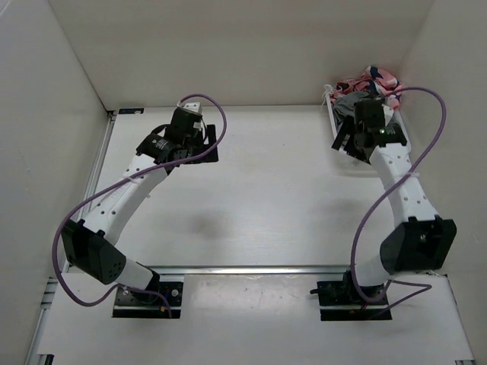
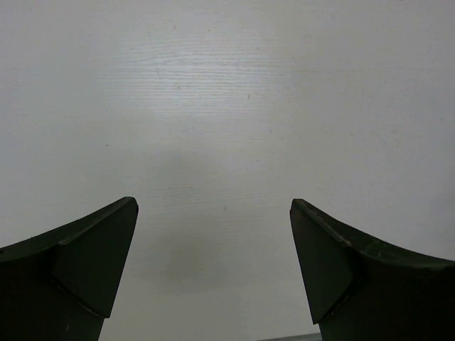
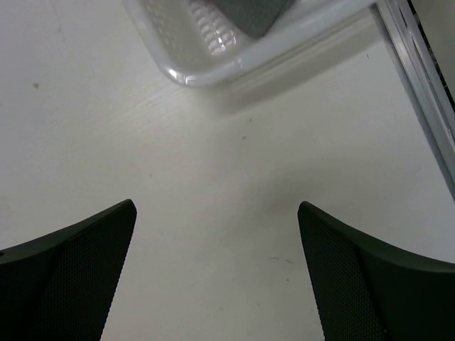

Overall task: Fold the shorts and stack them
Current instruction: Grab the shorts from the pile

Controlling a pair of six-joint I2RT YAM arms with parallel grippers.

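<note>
The grey fabric (image 1: pixel 353 100) (image 3: pixel 249 14) lies outward, in front of the pink clothes. My right gripper will next move outward and down into the basket to close on it.
Grey fabric that looks like the shorts (image 1: pixel 350 102) lies bunched in a white basket (image 1: pixel 329 106) at the back right corner. A corner of the grey fabric (image 3: pixel 249 14) also shows in the right wrist view inside the basket's rim (image 3: pixel 213 67). My right gripper (image 1: pixel 344 140) (image 3: pixel 217 204) is open and empty, over bare table just in front of the basket. My left gripper (image 1: pixel 204 143) (image 2: pixel 213 202) is open and empty over bare table at the back left, far from the basket.
Pink and striped clothes (image 1: pixel 374 79) lie piled in the basket behind the grey fabric. A metal rail (image 3: pixel 419 78) runs along the table's right side. White walls enclose the table on the left, back and right.
</note>
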